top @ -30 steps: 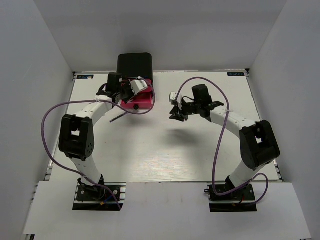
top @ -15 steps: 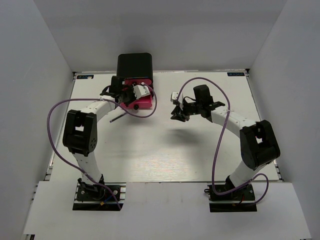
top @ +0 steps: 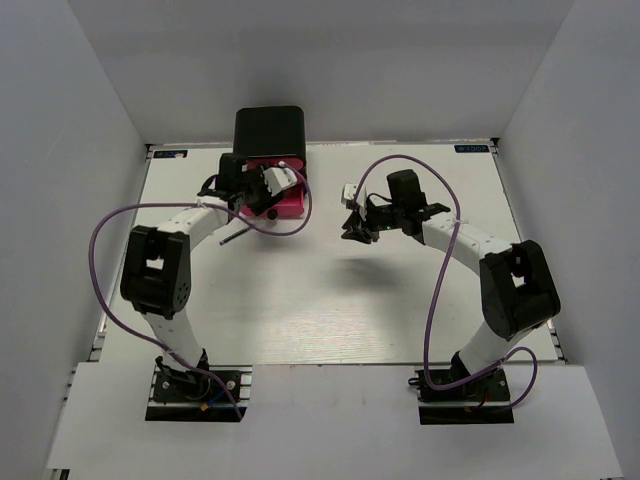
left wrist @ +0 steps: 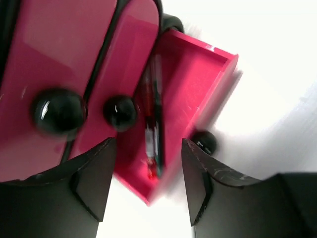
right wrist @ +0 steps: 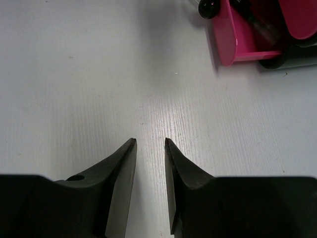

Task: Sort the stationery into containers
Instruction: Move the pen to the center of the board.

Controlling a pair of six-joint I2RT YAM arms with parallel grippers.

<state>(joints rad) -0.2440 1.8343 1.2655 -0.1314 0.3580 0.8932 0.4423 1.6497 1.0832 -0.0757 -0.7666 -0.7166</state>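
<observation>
Next I will move my left gripper left in the top view, back and down onto the thin pen (top: 232, 237), which lies below it, still outside the lowest drawer.
The containers (top: 268, 128) are a black box with pink drawers, at the back left. Its lowest drawer (left wrist: 198, 84) is pulled out, and a red pen and a dark pen (left wrist: 152, 124) lie in it. My left gripper (left wrist: 147, 145) hangs open just above the drawer's front end, nothing between its fingers. The other two drawers (left wrist: 54, 44) are shut, with round black knobs (left wrist: 58, 110). My right gripper (right wrist: 149, 144) hovers over bare table right of the drawer (right wrist: 225, 42), its jaws a little apart and empty. A thin black pen (top: 232, 237) lies on the table left of the drawer.
White walls close in the table on three sides. The left arm's purple cable (top: 100, 240) loops out to the left. The right arm's cable (top: 436, 300) hangs beside that arm.
My left gripper's jaws have gone from shut to open over the pulled-out drawer, and that wrist has sunk slightly. The right arm has not moved.
</observation>
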